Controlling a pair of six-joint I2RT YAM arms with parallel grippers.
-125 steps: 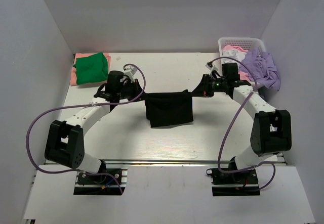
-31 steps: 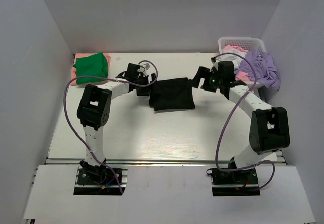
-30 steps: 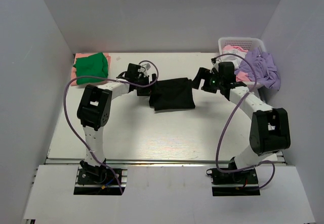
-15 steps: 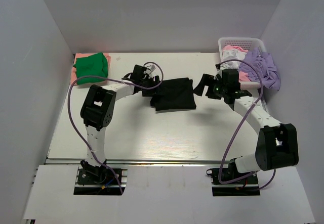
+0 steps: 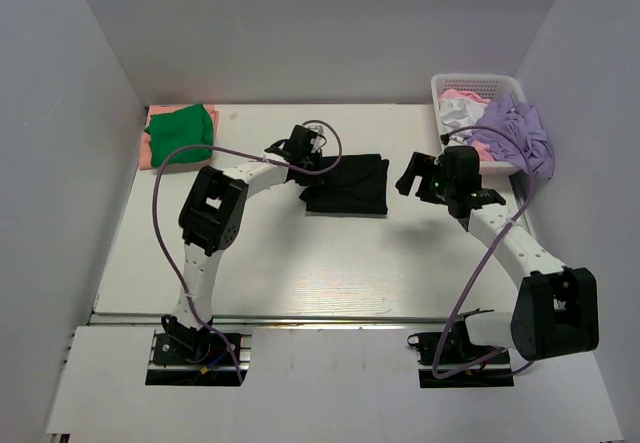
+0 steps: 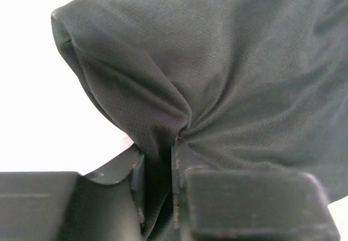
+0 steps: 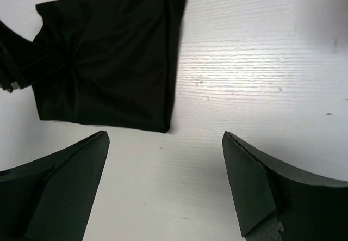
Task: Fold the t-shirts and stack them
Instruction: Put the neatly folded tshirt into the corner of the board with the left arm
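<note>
I need to lift the black t-shirt next over the green t-shirt topping the stack (image 5: 182, 135), then lower it and let it go, since that place is left of my left gripper in the top view.
A folded black t-shirt (image 5: 350, 188) lies mid-table, toward the back. My left gripper (image 5: 312, 158) is at its left edge, and in the left wrist view the fingers (image 6: 185, 165) are shut on a bunched fold of the black cloth (image 6: 228, 78). My right gripper (image 5: 408, 176) stands open to the right of the shirt, apart from it. In the right wrist view the black shirt (image 7: 109, 72) lies ahead of the right gripper (image 7: 164, 136), with bare table between its fingers. A folded green t-shirt (image 5: 180, 131) rests on a salmon-pink one (image 5: 147, 148) at the back left.
A white lattice basket (image 5: 478, 85) stands at the back right, holding a lavender shirt (image 5: 515, 133) that spills over its rim, a white one (image 5: 458, 113) and a pink one (image 5: 462, 94). White walls enclose the table on three sides.
My left gripper has slid right onto the black shirt's left edge and shut on it. My right gripper has let go, drawn back to the right and stayed open.
</note>
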